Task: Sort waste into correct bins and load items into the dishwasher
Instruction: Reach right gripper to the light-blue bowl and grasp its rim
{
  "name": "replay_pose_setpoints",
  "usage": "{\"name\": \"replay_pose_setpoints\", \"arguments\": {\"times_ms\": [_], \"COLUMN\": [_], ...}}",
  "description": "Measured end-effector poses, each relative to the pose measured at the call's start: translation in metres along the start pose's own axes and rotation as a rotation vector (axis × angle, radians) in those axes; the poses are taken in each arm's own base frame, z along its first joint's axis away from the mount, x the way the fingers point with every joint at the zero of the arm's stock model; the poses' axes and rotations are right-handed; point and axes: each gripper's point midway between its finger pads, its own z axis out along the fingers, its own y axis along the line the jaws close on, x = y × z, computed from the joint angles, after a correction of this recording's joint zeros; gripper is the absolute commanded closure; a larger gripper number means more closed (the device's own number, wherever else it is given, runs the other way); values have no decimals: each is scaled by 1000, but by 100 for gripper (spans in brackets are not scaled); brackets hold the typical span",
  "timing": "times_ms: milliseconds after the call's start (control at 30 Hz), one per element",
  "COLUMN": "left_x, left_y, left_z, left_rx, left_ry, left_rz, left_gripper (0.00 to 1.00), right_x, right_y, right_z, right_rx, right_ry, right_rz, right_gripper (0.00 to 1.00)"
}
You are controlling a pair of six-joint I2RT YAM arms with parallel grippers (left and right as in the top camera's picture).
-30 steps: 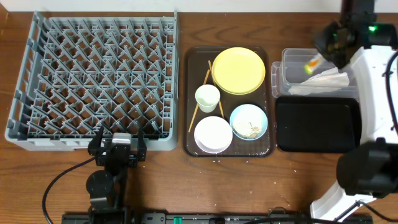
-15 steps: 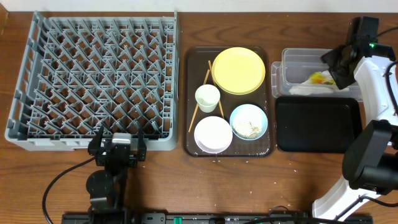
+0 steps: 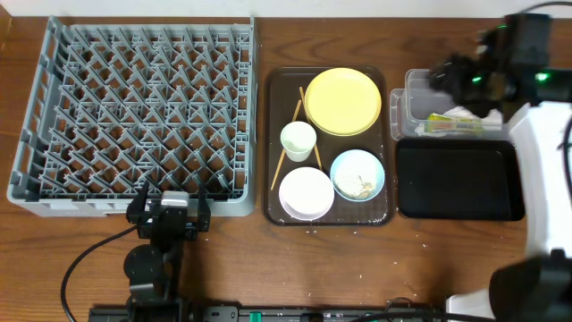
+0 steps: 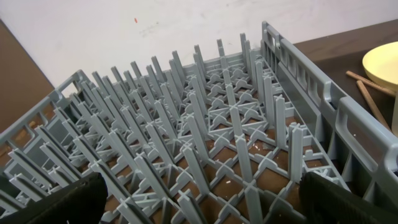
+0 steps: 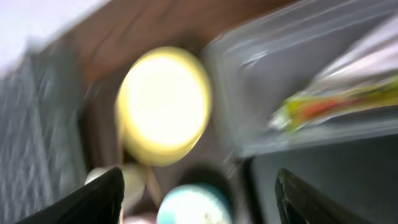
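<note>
Rice still sits in the light blue bowl (image 3: 357,174) beside the white bowl, so the right gripper will next move back from the tub and down onto that bowl's rim.
The green-and-yellow wrapper (image 3: 456,126) lies in the clear tub (image 3: 413,105) beside a white paper scrap (image 3: 465,114). My right gripper (image 3: 451,79) hovers open and holding nothing over the tub's far side. Its blurred wrist view shows the wrapper (image 5: 336,102), the tub (image 5: 273,68), the yellow plate (image 5: 163,106) and the light blue bowl (image 5: 194,206). On the brown tray (image 3: 273,107) sit the plate (image 3: 342,101), white cup (image 3: 298,140), white bowl (image 3: 307,192), blue bowl (image 3: 357,174) with rice, and chopsticks (image 3: 288,148). My left gripper (image 3: 170,207) rests open at the grey dish rack's (image 3: 134,107) near edge.
The glossy black tray (image 3: 458,179) lies just in front of the clear tub. The rack's upright pegs (image 4: 205,124) fill the left wrist view, with the plate's rim (image 4: 382,62) at its right edge. A few crumbs dot the bare wood near the table's front.
My right gripper opened and let the wrapper drop into the clear tub, then swung left above it. The left arm has not moved.
</note>
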Motion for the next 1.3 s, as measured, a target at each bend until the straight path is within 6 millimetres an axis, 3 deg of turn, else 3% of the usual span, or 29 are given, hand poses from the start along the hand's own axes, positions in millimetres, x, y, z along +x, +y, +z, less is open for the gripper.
{"name": "replay_pose_setpoints", "arguments": {"times_ms": [133, 267, 433, 633, 767, 1067, 1300], "left_x": [0, 0, 0, 0, 0, 0, 0], "left_y": [0, 0, 0, 0, 0, 0, 0], "left_z": [0, 0, 0, 0, 0, 0, 0], "left_rx": [0, 0, 0, 0, 0, 0, 0], "left_ry": [0, 0, 0, 0, 0, 0, 0], "left_rz": [0, 0, 0, 0, 0, 0, 0], "left_gripper": [1, 1, 1, 1, 1, 1, 1], "right_x": [54, 97, 140, 180, 193, 200, 211], "right_y": [49, 75, 86, 73, 62, 45, 32], "right_z": [17, 48, 84, 114, 125, 151, 164], "right_rx": [-25, 18, 88, 206, 262, 347, 397], "right_ry": [138, 235, 333, 452, 501, 520, 558], "right_rz": [-167, -297, -395, -455, -455, -407, -384], "right_gripper": [32, 42, 53, 63, 62, 61, 73]}}
